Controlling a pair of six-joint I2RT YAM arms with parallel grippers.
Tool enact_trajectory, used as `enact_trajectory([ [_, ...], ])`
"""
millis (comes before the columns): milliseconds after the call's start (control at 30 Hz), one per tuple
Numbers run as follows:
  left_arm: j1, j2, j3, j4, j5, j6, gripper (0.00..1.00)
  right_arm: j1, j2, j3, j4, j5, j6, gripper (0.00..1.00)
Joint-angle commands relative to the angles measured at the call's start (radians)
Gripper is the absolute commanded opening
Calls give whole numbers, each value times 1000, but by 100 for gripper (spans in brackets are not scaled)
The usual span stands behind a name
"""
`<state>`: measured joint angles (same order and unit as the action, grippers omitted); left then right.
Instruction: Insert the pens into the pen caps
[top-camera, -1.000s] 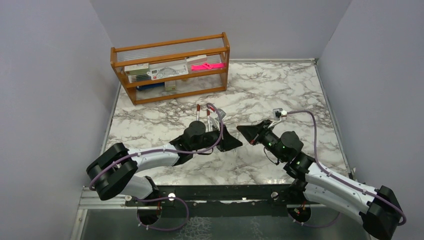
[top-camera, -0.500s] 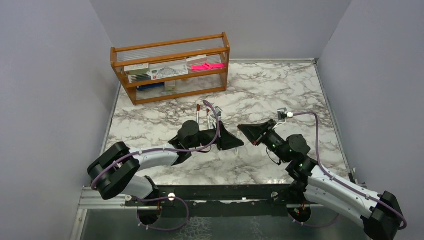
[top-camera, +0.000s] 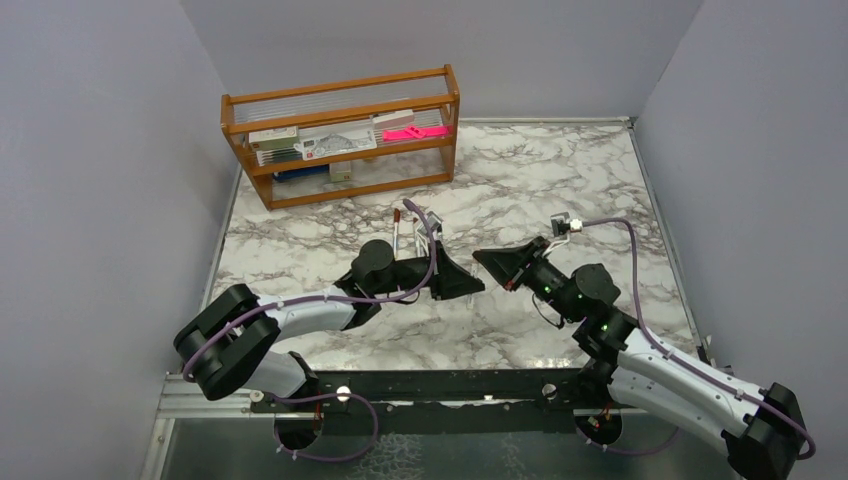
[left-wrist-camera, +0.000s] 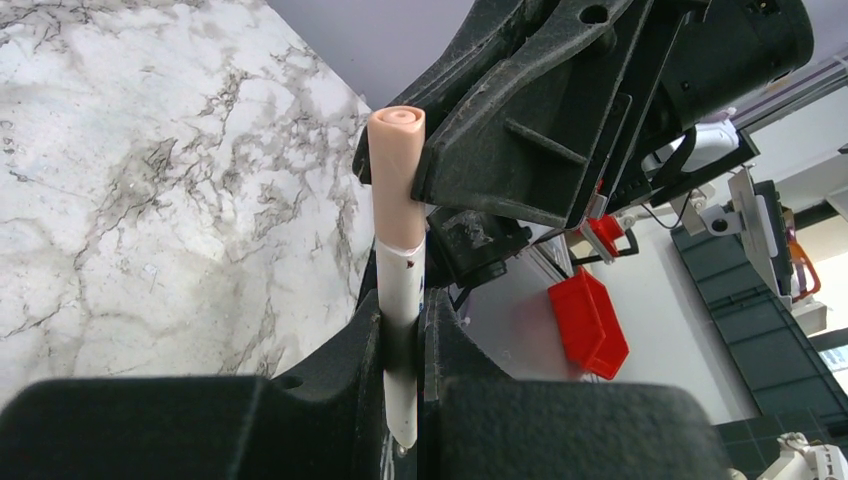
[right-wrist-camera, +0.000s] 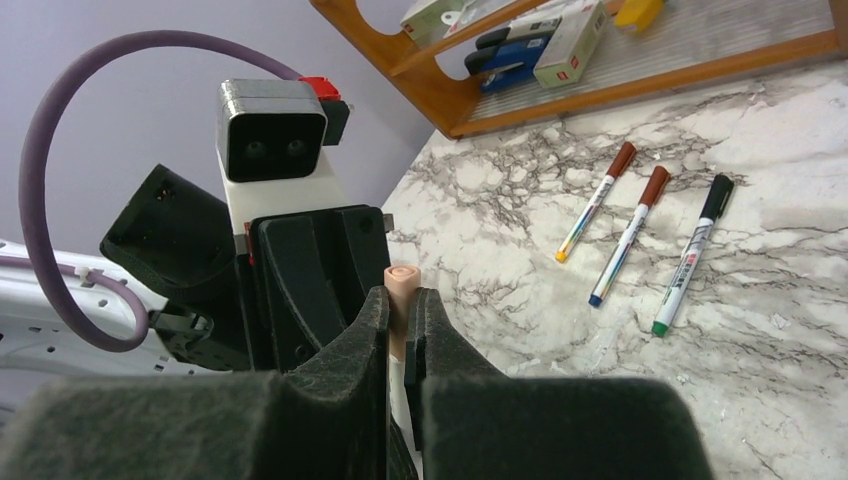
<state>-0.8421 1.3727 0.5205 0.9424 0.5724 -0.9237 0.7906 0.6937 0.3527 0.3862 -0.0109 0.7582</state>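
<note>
The pen's cap is on. I will move my left gripper outward, then down with a turn, to the gap beside the black-capped pen to release the pen.
My left gripper (left-wrist-camera: 401, 322) is shut on a white pen (left-wrist-camera: 404, 290). A pale peach pen cap (left-wrist-camera: 397, 175) sits on that pen's far end. My right gripper (right-wrist-camera: 398, 300) is shut on the same peach cap (right-wrist-camera: 402, 283), with the white barrel showing below it. In the top view the two grippers, left (top-camera: 468, 283) and right (top-camera: 489, 261), meet tip to tip over the table's middle. Three more pens lie side by side on the marble: two with red-brown caps (right-wrist-camera: 600, 198) (right-wrist-camera: 630, 232) and one with a black cap (right-wrist-camera: 692, 252).
A wooden shelf (top-camera: 340, 135) with boxed stationery and a pink item stands at the back left. The lying pens (top-camera: 398, 228) are just behind my left wrist, partly hidden by its purple cable (top-camera: 430, 235). Grey walls enclose the marble table (top-camera: 560, 180).
My left wrist has drawn slightly left and the right arm has shifted a little right. Both grippers stay shut and tip to tip.
</note>
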Motion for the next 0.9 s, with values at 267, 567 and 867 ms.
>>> enact_trajectory([
  [267,27,-36,48,-10,-127,95,0,12,19,36,-271,-99,32,1],
  [567,29,-10,100,-26,-157,85,0,13,49,14,-329,-74,52,1],
  [867,48,29,164,-59,-183,40,0,22,53,-9,-347,-41,30,1],
])
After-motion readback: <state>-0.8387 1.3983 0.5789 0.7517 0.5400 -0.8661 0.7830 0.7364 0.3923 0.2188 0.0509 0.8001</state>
